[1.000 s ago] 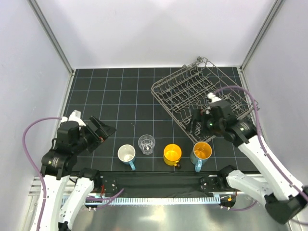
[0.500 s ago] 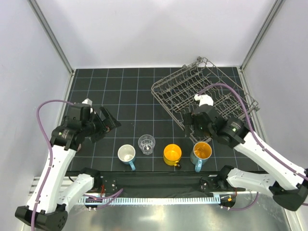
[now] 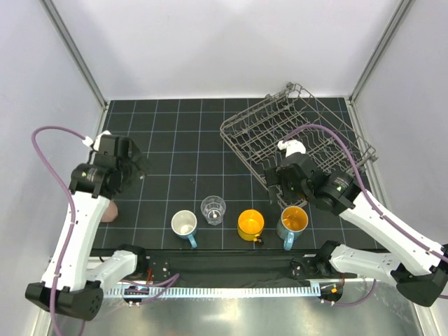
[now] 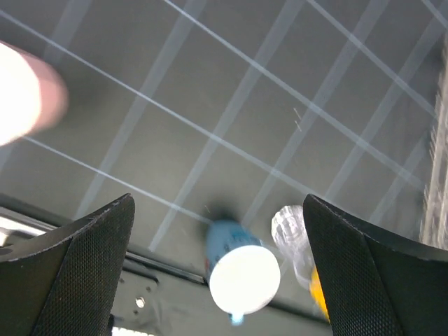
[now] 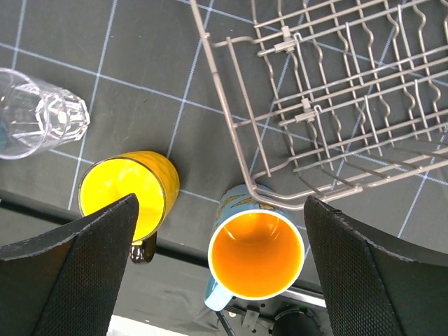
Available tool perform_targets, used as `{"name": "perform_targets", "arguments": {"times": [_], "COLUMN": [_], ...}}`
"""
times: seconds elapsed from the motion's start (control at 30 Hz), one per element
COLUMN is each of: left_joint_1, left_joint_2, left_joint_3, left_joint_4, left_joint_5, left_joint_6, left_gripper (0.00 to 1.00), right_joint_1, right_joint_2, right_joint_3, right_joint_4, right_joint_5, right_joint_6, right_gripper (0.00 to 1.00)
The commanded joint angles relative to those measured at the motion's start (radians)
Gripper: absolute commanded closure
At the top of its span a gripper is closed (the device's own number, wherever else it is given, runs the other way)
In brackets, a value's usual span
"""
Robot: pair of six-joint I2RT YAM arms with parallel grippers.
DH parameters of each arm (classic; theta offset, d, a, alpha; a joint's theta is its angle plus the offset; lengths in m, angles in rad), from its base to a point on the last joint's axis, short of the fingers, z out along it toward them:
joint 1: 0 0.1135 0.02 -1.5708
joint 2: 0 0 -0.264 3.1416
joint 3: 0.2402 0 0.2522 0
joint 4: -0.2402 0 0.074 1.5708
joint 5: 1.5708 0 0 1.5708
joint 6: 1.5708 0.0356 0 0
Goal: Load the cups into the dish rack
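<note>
My left gripper lowers onto the pink cup's rim [image 4: 35, 94] next, as the cup sits below it and to its left in the top view.
Several cups stand in a row near the mat's front edge: a blue mug with white inside [image 3: 184, 224], a clear glass tumbler [image 3: 213, 209], a yellow mug [image 3: 250, 224] and a blue mug with orange inside [image 3: 294, 220]. A pink cup [image 3: 110, 209] sits at the far left. The wire dish rack [image 3: 294, 133] stands at the back right. My left gripper [image 3: 138, 166] is open and empty above the mat, with the white-inside mug [image 4: 241, 271], tumbler [image 4: 292, 229] and blurred pink cup [image 4: 21, 91] in its view. My right gripper [image 3: 280, 187] is open above the orange-inside mug [image 5: 257, 255], beside the yellow mug [image 5: 126, 192] and the rack's corner [image 5: 336, 91].
The black gridded mat [image 3: 189, 140] is bounded by white walls at the left, back and right. The arm bases and a metal rail [image 3: 231, 269] run along the near edge. Purple cables loop from both wrists. The tumbler [image 5: 38, 112] shows at the right wrist view's left edge.
My left arm has swung back to the left and turned, uncovering the pink cup at the far left. My right gripper has shifted slightly left and nearer, over the orange-inside mug.
</note>
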Motion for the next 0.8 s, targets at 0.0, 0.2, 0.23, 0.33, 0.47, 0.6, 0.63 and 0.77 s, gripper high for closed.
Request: {"name": "perform_targets", "arguments": {"times": [0.0,0.2,0.23,0.33,0.47,0.6,0.63,0.77], "left_joint_1": [0.115,0.282,0.299,0.403,0.493,0.536,0.536,0.542], "left_joint_2": [0.083,0.178,0.178,0.218,0.265,0.273,0.273,0.265], "left_joint_3": [0.049,0.058,0.044,0.029,-0.003,-0.040,-0.049,-0.100], "left_joint_4": [-0.035,0.026,0.052,0.100,0.140,0.149,0.155,0.178], "left_joint_5": [-0.074,-0.161,-0.161,-0.110,-0.025,-0.022,-0.020,-0.043], "left_joint_6": [0.076,0.138,0.147,0.167,0.202,0.208,0.204,0.190], "left_gripper": [0.00,0.01,0.05,0.09,0.11,0.11,0.11,0.11], "right_joint_1": [0.005,0.005,0.003,0.005,0.005,0.005,0.005,0.005], "right_joint_2": [-0.036,-0.056,-0.057,-0.065,-0.071,-0.073,-0.074,-0.077], "right_joint_3": [0.001,0.007,0.010,0.006,0.003,0.001,0.000,-0.005], "right_joint_4": [0.029,0.029,0.025,0.026,0.029,0.035,0.037,0.052], "right_joint_5": [-0.026,-0.066,-0.077,-0.090,-0.104,-0.107,-0.107,-0.132], "right_joint_6": [-0.041,-0.067,-0.069,-0.066,-0.067,-0.060,-0.058,-0.048], "right_gripper": [0.00,0.00,0.00,0.00,0.00,0.00,0.00,0.00]}}
